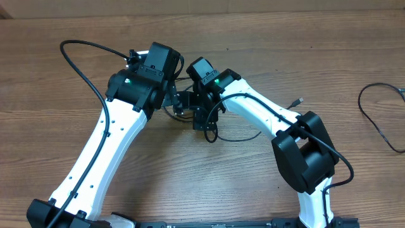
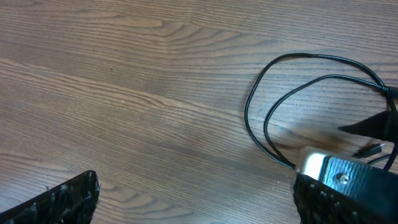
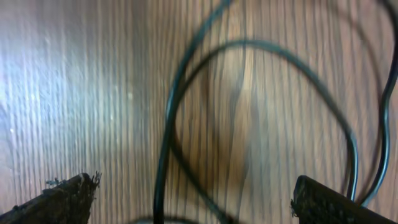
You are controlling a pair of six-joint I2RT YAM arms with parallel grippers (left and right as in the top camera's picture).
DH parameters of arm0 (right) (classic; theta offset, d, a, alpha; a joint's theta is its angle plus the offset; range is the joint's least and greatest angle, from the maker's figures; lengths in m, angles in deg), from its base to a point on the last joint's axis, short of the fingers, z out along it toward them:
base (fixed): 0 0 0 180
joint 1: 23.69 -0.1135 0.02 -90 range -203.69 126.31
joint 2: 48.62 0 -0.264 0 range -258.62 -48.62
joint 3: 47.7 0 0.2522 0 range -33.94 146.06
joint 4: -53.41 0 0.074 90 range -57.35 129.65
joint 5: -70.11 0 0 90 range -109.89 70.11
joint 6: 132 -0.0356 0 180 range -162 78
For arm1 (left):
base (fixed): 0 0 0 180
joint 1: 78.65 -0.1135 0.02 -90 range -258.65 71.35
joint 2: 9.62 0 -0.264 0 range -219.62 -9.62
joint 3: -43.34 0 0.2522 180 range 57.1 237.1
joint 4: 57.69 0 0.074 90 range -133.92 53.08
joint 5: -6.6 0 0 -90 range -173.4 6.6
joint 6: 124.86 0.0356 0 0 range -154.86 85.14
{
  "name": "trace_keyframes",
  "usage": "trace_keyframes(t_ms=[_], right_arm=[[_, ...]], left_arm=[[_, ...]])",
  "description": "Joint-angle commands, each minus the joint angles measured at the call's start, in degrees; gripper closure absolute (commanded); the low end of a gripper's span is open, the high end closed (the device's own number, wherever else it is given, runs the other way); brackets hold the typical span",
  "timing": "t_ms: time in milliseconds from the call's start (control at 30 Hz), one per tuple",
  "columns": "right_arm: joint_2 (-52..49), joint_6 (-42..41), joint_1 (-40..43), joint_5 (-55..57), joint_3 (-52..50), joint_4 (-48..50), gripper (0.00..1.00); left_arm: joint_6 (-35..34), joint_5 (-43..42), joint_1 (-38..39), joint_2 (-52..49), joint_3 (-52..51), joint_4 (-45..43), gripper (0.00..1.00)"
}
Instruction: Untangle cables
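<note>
I will next lower my right gripper toward the wood, onto the parts of the cables that cross below it, because they already run between its open fingers.
The cables are thin black cords lying in loose loops on the wooden table under both grippers, with one end plug out to the right. My left gripper is open, and in the left wrist view its fingers are wide apart over bare wood, with the cable loops to its right. My right gripper is open and low over the loops. In the right wrist view blurred cable strands run between its fingers, not gripped.
Another thin black cable lies apart at the far right edge of the table. The left arm's thicker cord arcs over the table at the back left. The two wrists are close together at the table's middle.
</note>
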Motion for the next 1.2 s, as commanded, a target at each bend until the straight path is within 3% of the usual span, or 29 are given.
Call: trace_keyframes(t_ms=[0,400,467,567,733,767,967,1167], right_arm=[[-0.5,2.7,0.3,-4.2,-0.2,0.8,0.0],[-8.3,2.6,0.2,-6.6,-0.2,0.6,0.03],[-9.7,2.5,0.2,-6.5,-0.2,0.6,0.09],[-10.3,2.4,0.2,-6.8,-0.2,0.2,0.3],[-10.7,2.3,0.3,-8.2,-0.2,-1.8,0.87],[-10.7,2.2,0.3,-8.2,-0.2,-2.4,0.95],[-10.7,1.5,0.3,-8.2,-0.2,-6.1,0.96],[-10.4,-9.3,2.6,-6.1,2.5,-6.1,0.96]], left_arm=[[1.1,1.1,-0.2,1.4,-0.3,-0.2,0.01],[1.1,1.1,-0.2,1.4,-0.3,-0.2,0.0],[1.1,1.1,-0.2,1.4,-0.3,-0.2,0.0],[1.1,1.1,-0.3,1.4,-0.3,-0.2,0.0],[1.1,1.1,-0.3,1.4,-0.3,-0.2,0.0],[1.1,1.1,-0.3,1.4,-0.3,-0.2,0.0],[1.1,1.1,-0.3,1.4,-0.3,-0.2,0.0],[1.1,1.1,-0.2,1.4,-0.3,-0.2,0.0]])
